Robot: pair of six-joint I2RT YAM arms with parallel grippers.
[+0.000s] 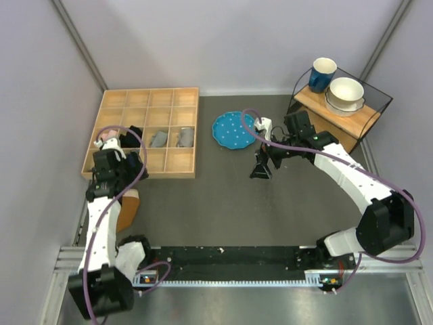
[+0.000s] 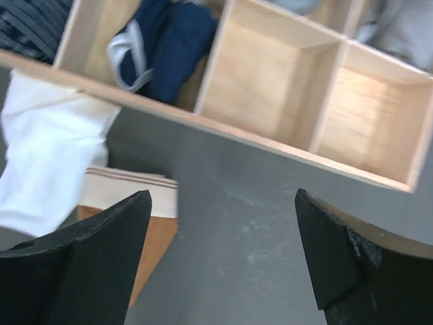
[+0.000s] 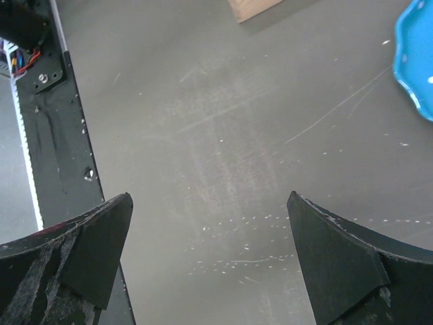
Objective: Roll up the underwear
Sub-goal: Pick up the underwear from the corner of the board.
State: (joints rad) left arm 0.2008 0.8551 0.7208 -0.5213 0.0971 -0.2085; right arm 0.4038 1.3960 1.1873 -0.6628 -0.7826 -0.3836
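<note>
The white cloth's middle (image 2: 53,147) lies below the left gripper's fingers, on the left in the wrist view. My left gripper lowers toward that side onto it next.
A white soft cloth (image 2: 47,152), apparently the underwear, lies bunched on the grey table just outside the wooden tray's edge, at the left of the left wrist view; no lettering shows. In the top view the left arm hides it. My left gripper (image 2: 222,203) is open and empty above bare table next to that edge, to the right of the cloth; in the top view it (image 1: 128,162) hangs over the tray's front left part. My right gripper (image 1: 260,170) is open and empty over bare table (image 3: 210,203), just in front of the blue plate (image 1: 233,128).
The wooden compartment tray (image 1: 183,162) at back left holds small navy (image 2: 169,47), grey (image 1: 159,139) and pink cloth bundles. A folded brown cloth (image 1: 127,208) with a striped cream band (image 2: 128,189) sits under the left arm. A shelf at back right carries a blue mug (image 1: 323,73) and white bowls (image 1: 346,95).
</note>
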